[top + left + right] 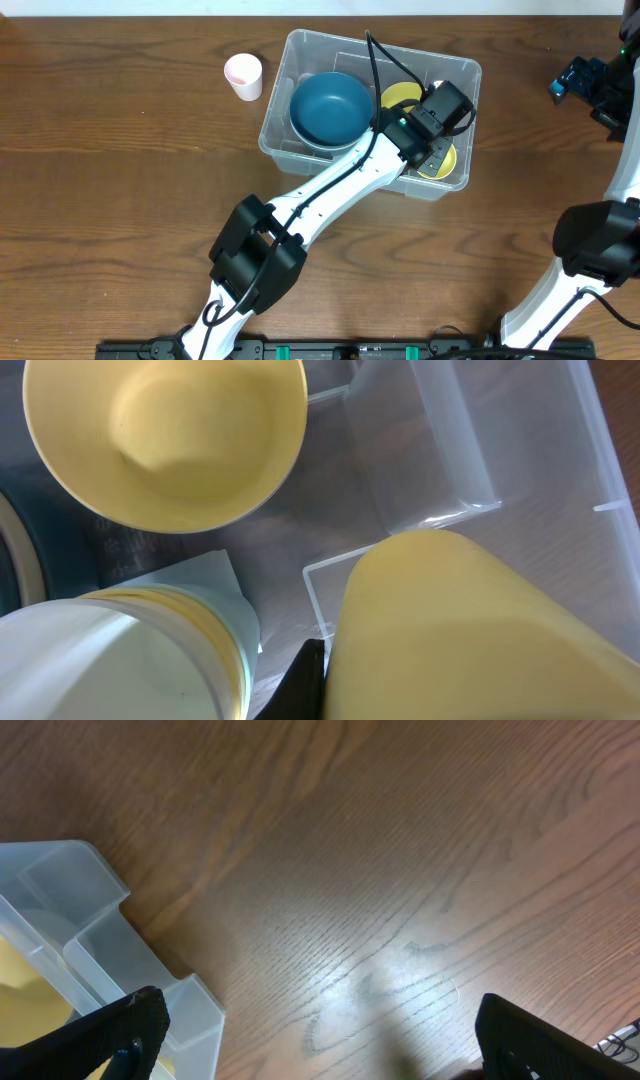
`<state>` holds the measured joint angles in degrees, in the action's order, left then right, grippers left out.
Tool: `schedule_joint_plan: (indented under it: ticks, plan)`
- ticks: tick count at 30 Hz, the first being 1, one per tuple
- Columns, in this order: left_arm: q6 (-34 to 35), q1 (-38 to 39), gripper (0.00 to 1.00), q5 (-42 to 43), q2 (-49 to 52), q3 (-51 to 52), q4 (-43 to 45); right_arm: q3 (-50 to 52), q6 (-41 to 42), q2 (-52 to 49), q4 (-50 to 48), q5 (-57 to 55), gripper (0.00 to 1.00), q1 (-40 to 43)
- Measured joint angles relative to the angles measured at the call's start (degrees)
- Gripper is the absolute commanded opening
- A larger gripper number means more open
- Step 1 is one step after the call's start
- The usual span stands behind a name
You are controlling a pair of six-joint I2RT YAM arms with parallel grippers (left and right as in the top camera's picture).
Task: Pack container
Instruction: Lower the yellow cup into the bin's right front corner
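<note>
The container's bottom is bare beside the stack of pale cups, so my left gripper will next lower the yellow cup deeper into the container's near corner.
The clear plastic container (300,42) stands at the back middle of the table. Inside it are a blue bowl (330,108) and a yellow bowl (400,97). My left gripper (436,150) reaches down into the container's right half, shut on a yellow cup (470,630). That cup fills the lower right of the left wrist view, with one black finger (305,685) pressed against its side and the other finger hidden. The upright yellow bowl (165,435) lies just ahead. My right gripper (320,1030) hangs open over bare wood beside the container's corner (100,920), holding nothing.
A small pink cup (243,76) stands on the table left of the container. A stack of pale cups or bowls (120,660) sits inside the container close to my left gripper. The right arm (590,85) is at the far right edge.
</note>
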<state>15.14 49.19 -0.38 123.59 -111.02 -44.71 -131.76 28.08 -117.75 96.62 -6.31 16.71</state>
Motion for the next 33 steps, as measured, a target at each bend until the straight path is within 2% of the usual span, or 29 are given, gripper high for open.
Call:
schedule_joint_plan:
  ticks: [25,33]
  plan:
    - [-0.61,1.18,0.06,-0.04,0.09,0.11,0.61,0.00,0.00,0.00,-0.02,0.00,0.99,0.00]
    - [-0.61,1.18,0.06,-0.04,2.93,0.20,1.07,0.00,0.00,0.00,0.00,0.02,0.99,0.00]
